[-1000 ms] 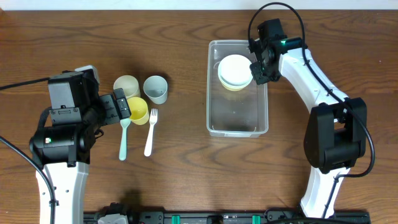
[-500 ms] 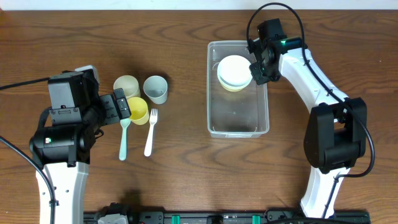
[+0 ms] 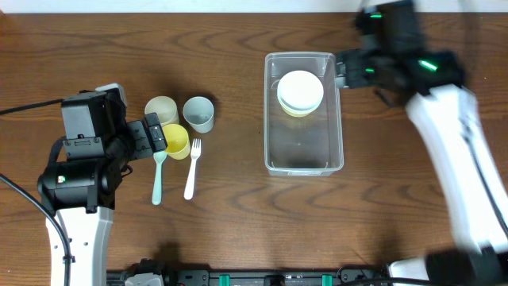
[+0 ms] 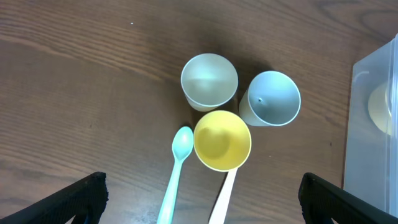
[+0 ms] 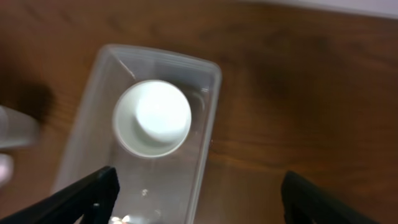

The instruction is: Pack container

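Note:
I will lower my open left gripper astride the yellow cup's side [image 3: 167, 148] [image 4: 196, 142] next to the teal spoon, because the pale and grey-blue cups crowd the far side of the yellow cup.
The clear container [image 3: 302, 151] stands right of centre. At its far end a white bowl [image 3: 300, 89] rests nested in a yellow one. My right gripper [image 3: 346, 71] is blurred just outside the container's far right rim, open and holding nothing. In the right wrist view the container [image 5: 208, 118] and white bowl [image 5: 152, 118] lie below the open right gripper [image 5: 199, 205]. My left gripper [image 3: 155, 137] is open high above the table, still well away from the yellow cup [image 3: 175, 141]. From the left wrist, the left gripper [image 4: 205, 208] spreads wide above the yellow cup [image 4: 222, 140].
A pale cup [image 3: 161, 110] and a grey-blue cup [image 3: 198, 114] stand behind the yellow one. A teal spoon [image 3: 158, 179] and a white fork [image 3: 192, 168] lie side by side in front of the cups. The container's near half holds nothing.
My right gripper has opened off the white bowl's rim and swung up and to the right, out of the container. The bowls stay inside. The left arm has not moved.

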